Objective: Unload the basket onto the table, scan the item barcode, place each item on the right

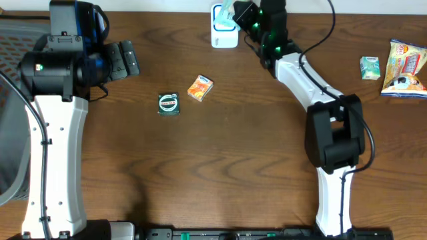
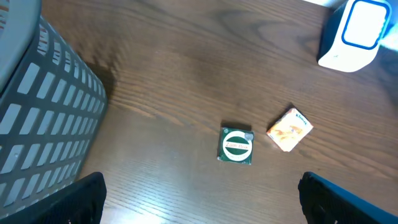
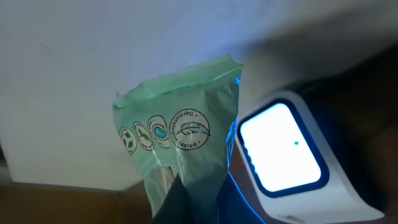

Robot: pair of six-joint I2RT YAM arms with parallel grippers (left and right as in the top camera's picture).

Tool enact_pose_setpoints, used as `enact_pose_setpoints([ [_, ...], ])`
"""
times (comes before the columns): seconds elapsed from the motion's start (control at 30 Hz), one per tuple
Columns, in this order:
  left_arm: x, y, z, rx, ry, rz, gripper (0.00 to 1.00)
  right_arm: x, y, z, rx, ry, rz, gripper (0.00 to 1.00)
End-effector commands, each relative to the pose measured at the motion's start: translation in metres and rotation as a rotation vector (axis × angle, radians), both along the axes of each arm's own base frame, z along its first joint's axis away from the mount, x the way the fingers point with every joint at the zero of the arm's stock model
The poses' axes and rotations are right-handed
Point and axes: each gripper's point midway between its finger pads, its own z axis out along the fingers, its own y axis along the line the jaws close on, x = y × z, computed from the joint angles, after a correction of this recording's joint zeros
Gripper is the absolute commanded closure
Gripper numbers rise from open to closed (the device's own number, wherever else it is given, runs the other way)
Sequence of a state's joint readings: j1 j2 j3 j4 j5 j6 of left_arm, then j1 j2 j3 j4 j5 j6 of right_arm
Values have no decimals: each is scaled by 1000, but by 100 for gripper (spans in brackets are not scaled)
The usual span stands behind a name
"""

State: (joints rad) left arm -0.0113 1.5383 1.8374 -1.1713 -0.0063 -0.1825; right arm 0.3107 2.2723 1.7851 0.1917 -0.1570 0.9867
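Note:
My right gripper will next swing to its right in the overhead view, go down a little and let go of the packet [image 1: 227, 12] while still well above the tabletop, so that it drops by the small green box.
My right gripper [image 1: 235, 15] is shut on a pale green packet [image 3: 177, 143], held up beside the white barcode scanner [image 1: 223, 35] at the table's back edge. The wrist view shows the packet [image 1: 227, 12] left of the scanner's glowing window [image 3: 281, 149], with blue light along the packet's edge. No barcode shows on the side that faces me. My left gripper [image 2: 202, 205] hangs wide open above the table at the left, with nothing between its fingers. A green round-logo box [image 1: 168, 103] and an orange box [image 1: 200, 87] lie mid-table, also in the left wrist view: green box [image 2: 237, 145], orange box [image 2: 289, 129].
A grey slatted basket [image 2: 43, 118] stands at the left edge of the table. At the far right lie a small green box [image 1: 369, 67] and a yellow snack bag [image 1: 405, 68]. The scanner [image 2: 351, 34] shows at the upper right of the left wrist view.

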Motion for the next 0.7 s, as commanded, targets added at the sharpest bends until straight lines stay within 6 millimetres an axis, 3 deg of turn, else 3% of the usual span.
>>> enact_pose_setpoints([
  [0.0, 0, 1, -2, 6, 8, 0, 2, -1, 15, -31, 15, 55, 54, 99],
  [0.17, 0, 1, -2, 6, 8, 0, 2, -5, 18, -48, -18, 84, 92, 99],
  [0.4, 0, 1, -2, 6, 8, 0, 2, -2, 0, -21, -133, -6, 110, 99],
  [0.5, 0, 1, -2, 6, 8, 0, 2, 0, -25, -1, -188, -34, 83, 99],
  [0.67, 0, 1, -2, 6, 8, 0, 2, -1, -103, 10, -305, 41, -63, 99],
])
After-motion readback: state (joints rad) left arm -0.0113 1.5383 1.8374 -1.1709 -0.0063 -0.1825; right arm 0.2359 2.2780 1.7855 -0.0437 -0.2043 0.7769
